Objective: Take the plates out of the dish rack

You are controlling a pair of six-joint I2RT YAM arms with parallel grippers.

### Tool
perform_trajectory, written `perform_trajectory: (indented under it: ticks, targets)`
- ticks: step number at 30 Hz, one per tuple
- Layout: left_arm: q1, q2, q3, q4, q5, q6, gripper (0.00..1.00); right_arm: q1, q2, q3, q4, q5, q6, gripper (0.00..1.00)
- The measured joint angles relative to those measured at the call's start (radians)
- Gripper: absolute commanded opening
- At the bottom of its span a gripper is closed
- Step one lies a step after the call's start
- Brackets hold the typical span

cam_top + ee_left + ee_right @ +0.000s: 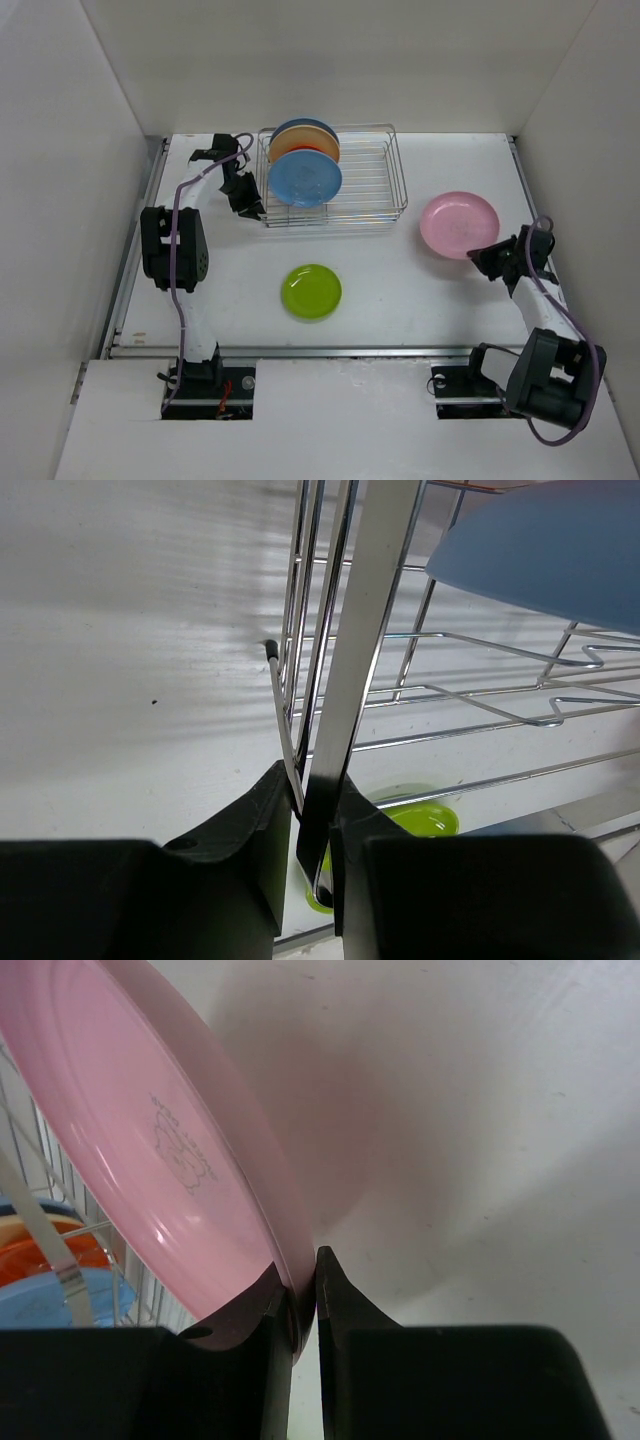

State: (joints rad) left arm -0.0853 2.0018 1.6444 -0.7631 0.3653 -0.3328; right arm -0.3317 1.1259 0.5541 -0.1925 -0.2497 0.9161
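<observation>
The pink plate in my right gripper hangs tilted above its shadow, so I will bring it down next, flat onto the table [458, 272] [345, 1185], back away from the rack.
The silver wire dish rack [380, 195] stands at the back centre and holds a blue plate [305, 178], an orange plate [304, 148] and another blue one behind. My left gripper [247, 203] is shut on the rack's left rim [345, 710]. The lime green plate [312, 291] lies flat on the table in front and shows under the rack wires in the left wrist view [425, 818]. My right gripper [482, 257] is shut on the near rim of the pink plate [458, 224], right of the rack; the plate takes up the upper left of the right wrist view [170, 1150].
White walls enclose the table on three sides. A metal rail [330, 351] runs along the near edge by the arm bases. The right part of the rack holds no plates.
</observation>
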Motion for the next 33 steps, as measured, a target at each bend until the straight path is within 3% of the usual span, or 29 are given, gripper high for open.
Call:
perform_trajectory:
  ticks: [6,11,15,16,22,26,27,28,29,33]
  targets:
    - [-0.002,0.012,0.023,-0.023,-0.005,0.016,0.0,-0.044,-0.051,-0.065,0.0,0.015,0.025,0.03]
    - [-0.005,0.014,0.03,-0.03,-0.015,0.022,0.02,-0.078,-0.018,-0.107,0.01,0.032,0.034,0.32]
    - [-0.01,0.014,0.033,-0.032,-0.026,0.026,0.08,-0.081,0.023,-0.133,0.006,0.032,0.043,0.35]
    - [-0.01,0.014,0.034,-0.033,-0.027,0.027,0.1,-0.081,0.026,-0.133,0.006,0.032,0.045,0.43]
    - [-0.011,0.014,0.034,-0.033,-0.034,0.037,0.16,-0.081,-0.009,-0.133,-0.017,0.05,0.056,0.68]
    - [-0.018,0.013,0.04,-0.031,-0.053,0.063,0.27,-0.081,-0.119,-0.132,-0.069,0.088,0.057,0.87]
    - [-0.02,0.01,0.043,-0.031,-0.063,0.071,0.34,-0.081,-0.154,-0.131,-0.084,0.098,0.055,0.9]
    - [-0.023,0.005,0.045,-0.031,-0.073,0.083,0.49,-0.081,-0.192,-0.13,-0.099,0.106,0.051,0.93]
    - [-0.028,-0.004,0.045,-0.03,-0.088,0.098,0.55,-0.081,-0.23,-0.127,-0.113,0.114,0.047,0.99]
    - [-0.047,-0.037,0.047,-0.029,-0.122,0.15,0.59,-0.079,-0.352,-0.089,-0.154,0.135,0.001,0.99]
